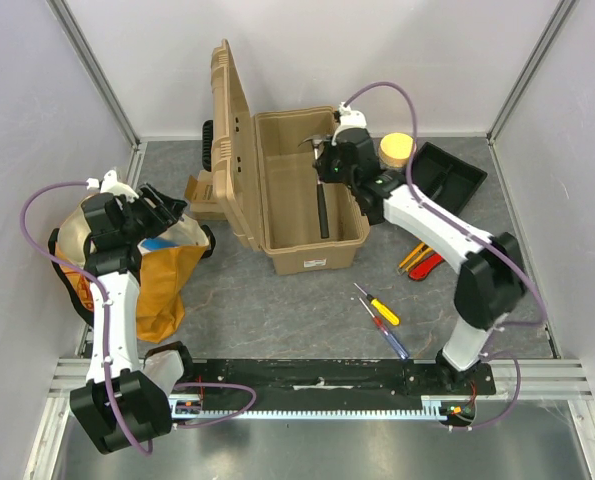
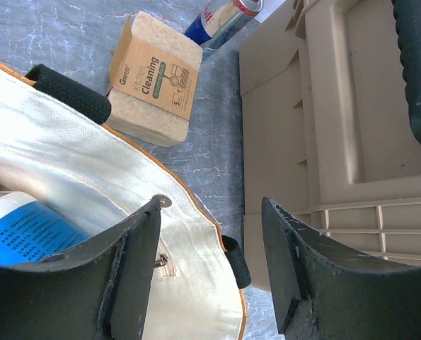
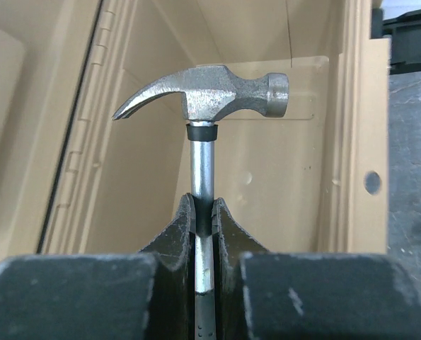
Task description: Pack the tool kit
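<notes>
My right gripper moves down deeper into the toolbox next, toward the toolbox's side by the lid.
The tan toolbox (image 1: 277,190) stands open at the back middle, lid up on its left. My right gripper (image 1: 329,160) is shut on the hammer (image 3: 210,92) by its steel shaft and holds it inside the box; the black handle (image 1: 322,212) points toward the front. Small screwdrivers lie on the table: a yellow-handled one (image 1: 377,316) and a red-and-blue-handled one (image 1: 396,345). The black inner tray (image 1: 449,175) lies at the back right. My left gripper (image 2: 210,248) is open and empty above the cloth bag (image 1: 162,270).
A small cardboard box (image 2: 156,79) and a drink can (image 2: 224,18) lie left of the toolbox. More orange and red tools (image 1: 422,262) lie under my right arm. A round yellow thing (image 1: 397,150) sits behind it. White walls enclose the table.
</notes>
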